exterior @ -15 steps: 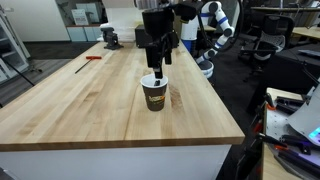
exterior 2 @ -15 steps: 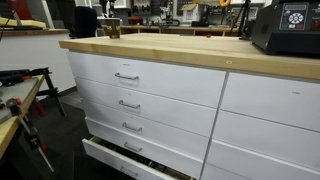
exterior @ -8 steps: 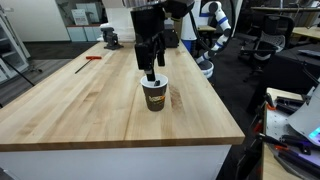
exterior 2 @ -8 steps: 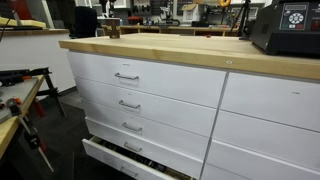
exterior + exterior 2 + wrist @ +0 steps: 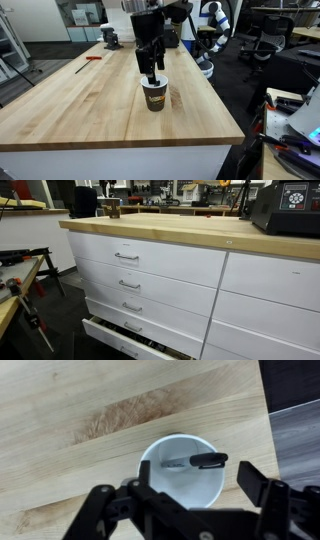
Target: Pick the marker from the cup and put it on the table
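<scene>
The gripper shifts toward the marker's black cap (image 5: 154, 81) (image 5: 208, 460) next, then lowers onto it.
The dark brown paper cup (image 5: 154, 96) with yellow print stands upright on the wooden table (image 5: 90, 100). In the wrist view I look straight down into the cup's white inside (image 5: 180, 475). The dark marker (image 5: 195, 461) lies slanted inside it, its black cap resting on the rim at the right. My gripper (image 5: 151, 72) hangs just above the cup's mouth. In the wrist view its fingers (image 5: 200, 485) are open, one at each side of the cup, and hold nothing.
A thin red object (image 5: 92, 58) lies at the far left of the table. A dark device (image 5: 110, 40) stands at the far end. Office chairs and another robot arm (image 5: 215, 30) stand beyond. An exterior view shows the white drawers (image 5: 140, 275), the lowest pulled open.
My gripper has shifted slightly left and settled over the cup. The cup and the marker have not moved.
</scene>
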`<state>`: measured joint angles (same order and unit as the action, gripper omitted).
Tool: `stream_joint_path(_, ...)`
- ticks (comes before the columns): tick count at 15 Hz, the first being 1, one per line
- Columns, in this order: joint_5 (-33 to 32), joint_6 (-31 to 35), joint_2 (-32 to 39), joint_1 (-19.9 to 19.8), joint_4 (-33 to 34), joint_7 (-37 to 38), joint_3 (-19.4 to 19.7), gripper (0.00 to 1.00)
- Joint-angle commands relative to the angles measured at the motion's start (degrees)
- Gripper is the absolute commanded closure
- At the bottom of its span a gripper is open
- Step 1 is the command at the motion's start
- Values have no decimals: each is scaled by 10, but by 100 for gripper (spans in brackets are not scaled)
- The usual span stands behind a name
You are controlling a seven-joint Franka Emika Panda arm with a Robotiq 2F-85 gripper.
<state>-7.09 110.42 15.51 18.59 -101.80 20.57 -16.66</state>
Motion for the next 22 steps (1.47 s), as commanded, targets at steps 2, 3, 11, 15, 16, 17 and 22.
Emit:
stream_joint_path(2,2,9,-3,9,-8,-9,12,47)
stream_joint_path(3,2,7,-2,9,-8,-9,12,53)
stream_joint_path(11,5,7,1,10,-16,-12,11,67)
stream_joint_path(15,6,5,2,10,-19,-14,11,93)
stream_joint_path(16,6,4,2,10,-21,-14,11,98)
stream_joint_path(17,6,2,2,10,-20,-14,11,100)
stream_joint_path(22,5,-2,3,11,-17,-16,11,97)
